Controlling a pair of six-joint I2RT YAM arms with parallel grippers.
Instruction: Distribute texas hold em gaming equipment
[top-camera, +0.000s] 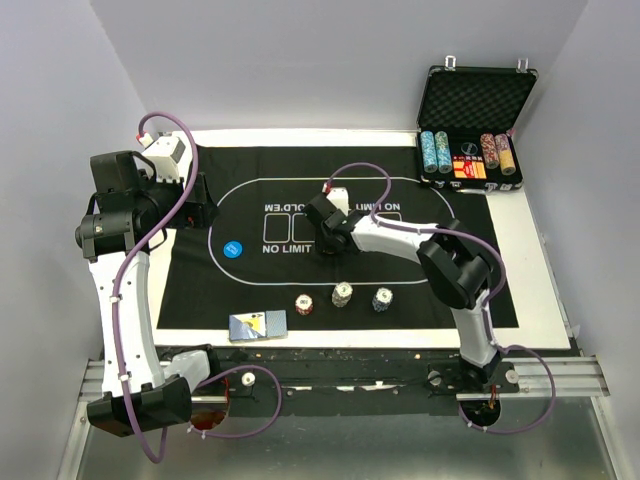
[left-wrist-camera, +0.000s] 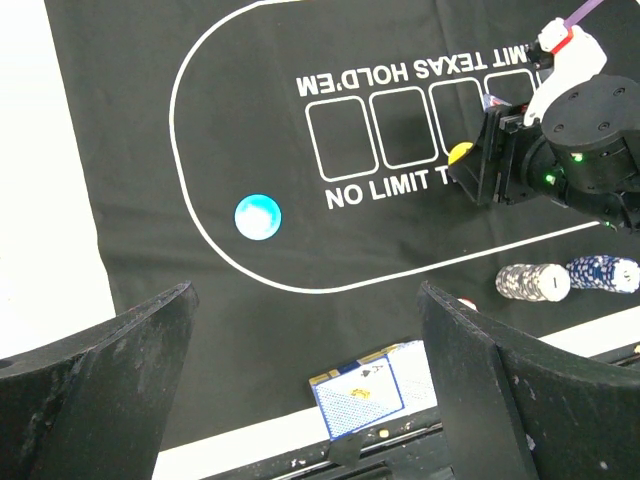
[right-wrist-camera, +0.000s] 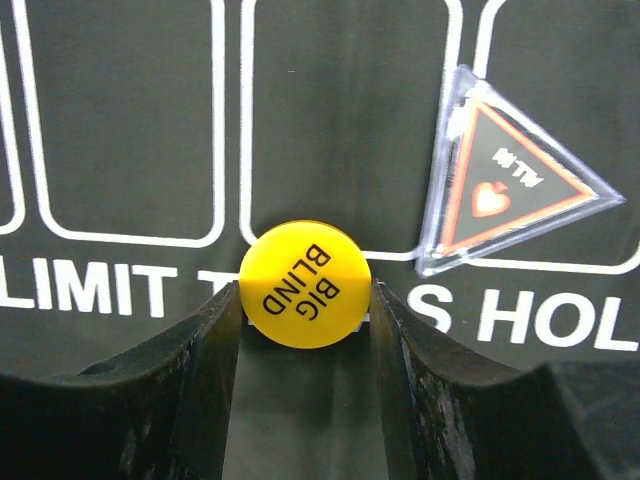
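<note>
The robot will next carry the yellow button in its right gripper outward onto the bare far part of the white oval line (top-camera: 325, 179) and release it there.
A yellow "BIG BLIND" button (right-wrist-camera: 305, 283) lies on the mat's white lettering. My right gripper (right-wrist-camera: 305, 303) has a finger touching each side of it, shut on it. A dark red triangular marker (right-wrist-camera: 505, 175) lies just right of it. In the top view that gripper (top-camera: 325, 243) is low over the mat's middle. My left gripper (left-wrist-camera: 305, 295) hangs open and empty above the mat's left part. A blue button (left-wrist-camera: 258, 216) lies ahead of it. A blue-backed card deck (left-wrist-camera: 365, 400) sits at the near edge. Red (top-camera: 304, 303), white (top-camera: 342, 295) and blue (top-camera: 382, 299) chip stacks stand near the front.
The black felt mat (top-camera: 200, 290) covers most of the white table. An open foam-lined case (top-camera: 478, 95) stands at the back right, with several rows of chips and cards in it. Both arm bases are on the rail at the near edge.
</note>
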